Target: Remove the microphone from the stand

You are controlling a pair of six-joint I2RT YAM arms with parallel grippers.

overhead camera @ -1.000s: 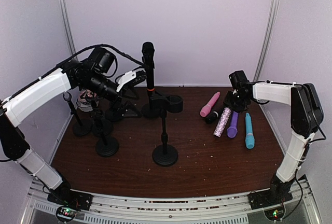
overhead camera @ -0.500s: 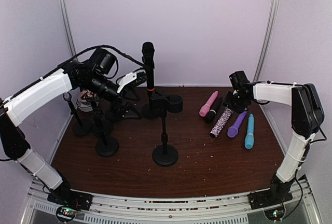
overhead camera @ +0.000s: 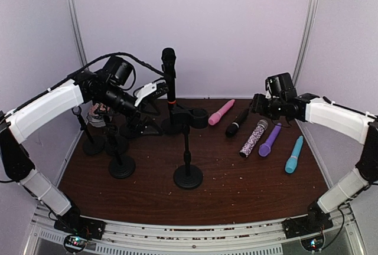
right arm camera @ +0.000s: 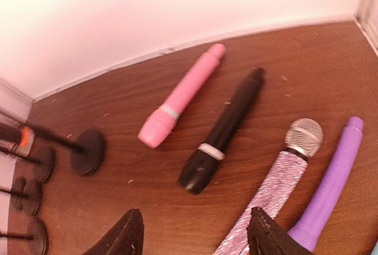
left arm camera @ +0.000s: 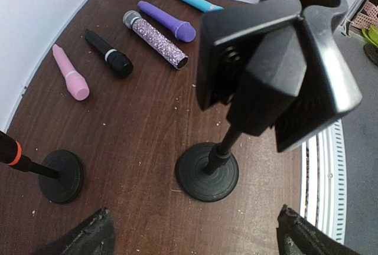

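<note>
My right gripper is to move down and to the left in the top view, onto the lower pole of the empty stand, as it sits before the upright microphone.
A black microphone (overhead camera: 169,72) with an orange ring stands upright in its stand (overhead camera: 172,126) at the back centre. My left gripper (overhead camera: 153,89) is open and empty, just left of the microphone at ring height, not touching it. In the left wrist view the open gripper (left arm camera: 192,240) looks down past an empty stand clip (left arm camera: 277,48); the orange ring (left arm camera: 15,153) shows at the left edge. My right gripper (overhead camera: 255,103) is open and empty above the loose microphones; in its wrist view (right arm camera: 195,237) a black microphone (right arm camera: 221,131) lies just ahead.
Loose microphones lie at the right: pink (overhead camera: 220,112), black (overhead camera: 236,123), glitter (overhead camera: 253,137), purple (overhead camera: 269,141), blue (overhead camera: 293,154). An empty stand (overhead camera: 188,175) is in front of centre. More small stands (overhead camera: 121,165) crowd the left side.
My right arm has swung up and away from the loose microphones. The pink and black ones have shifted left, the blue one right. My left gripper has barely moved.
</note>
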